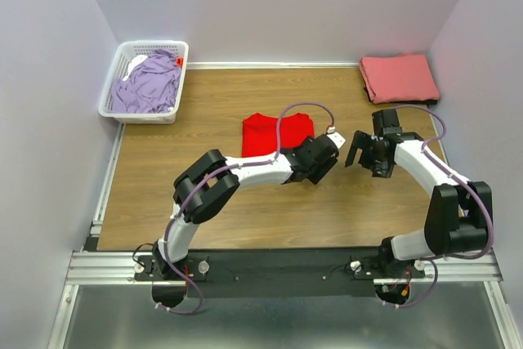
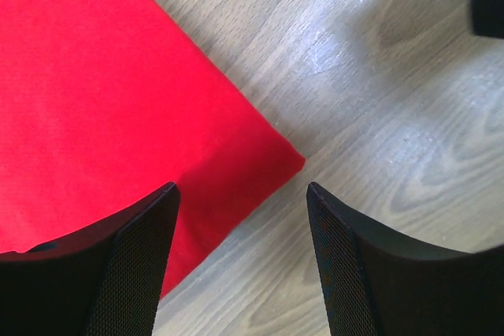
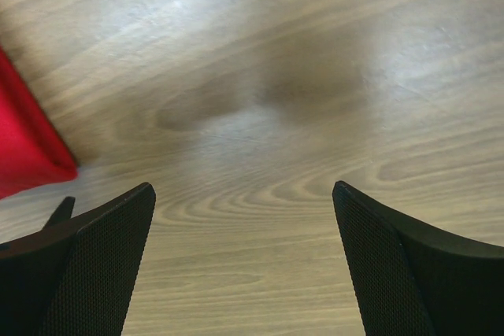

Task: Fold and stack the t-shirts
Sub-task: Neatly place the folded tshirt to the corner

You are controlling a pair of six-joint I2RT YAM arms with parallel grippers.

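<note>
The right gripper travels to the left in the top view and tilts toward the red t-shirt's near corner (image 3: 61, 166) next, since its open fingers span only bare wood.
A bright red t-shirt (image 1: 276, 133) lies folded flat in the middle of the table. Its near right corner (image 2: 283, 159) shows between my left gripper's tips. My left gripper (image 1: 327, 159) hovers at that corner, open, holding nothing. My right gripper (image 1: 358, 149) hangs a little to the right over bare wood, open and empty; the red corner (image 3: 31, 147) sits at the left edge of its view. A salmon-pink t-shirt (image 1: 399, 78) lies folded at the back right corner. A lavender t-shirt (image 1: 149, 83) is bunched inside the basket.
A white lattice basket (image 1: 114, 87) stands at the back left of the wooden table (image 1: 203, 227). Pale walls close in three sides. A metal rail (image 1: 106, 267) carrying both arm bases runs along the near edge.
</note>
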